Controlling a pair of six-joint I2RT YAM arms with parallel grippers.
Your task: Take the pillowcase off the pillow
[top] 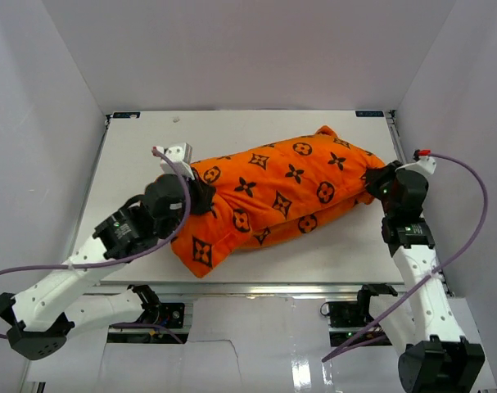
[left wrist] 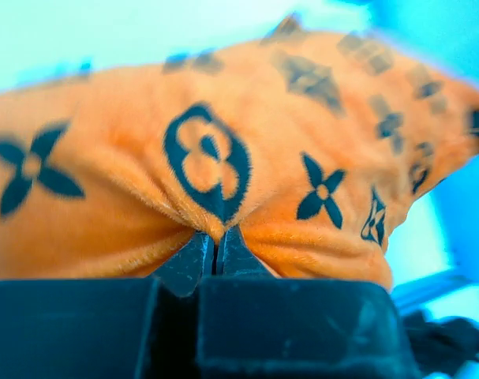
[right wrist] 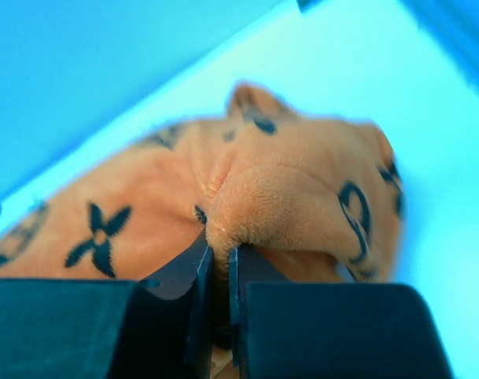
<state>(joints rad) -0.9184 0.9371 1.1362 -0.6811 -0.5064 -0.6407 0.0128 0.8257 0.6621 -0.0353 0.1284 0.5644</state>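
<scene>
My right gripper is holding the pinched fold and next needs to carry it outward toward the table's back edge and release it, because the pillowcase point(top: 273, 196) lies slantwise.
The orange pillowcase point(top: 273, 196) with black flower and monogram motifs hangs slantwise above the table, stuffed full. The white pillow is hidden inside it. My left gripper point(top: 201, 195) is shut on a pinched fold of the pillowcase point(left wrist: 215, 189) at its left side; the left gripper point(left wrist: 216, 251) shows its jaws closed on plush. My right gripper point(top: 377, 185) is shut on a fold of the pillowcase point(right wrist: 294, 189) at its right end; the right gripper point(right wrist: 221, 254) has fabric squeezed between its fingers.
The white table point(top: 142, 155) has raised edges and white walls at the back and both sides. The pillowcase's near corner point(top: 197, 260) hangs close to the table's front edge. Purple cables loop from both arms.
</scene>
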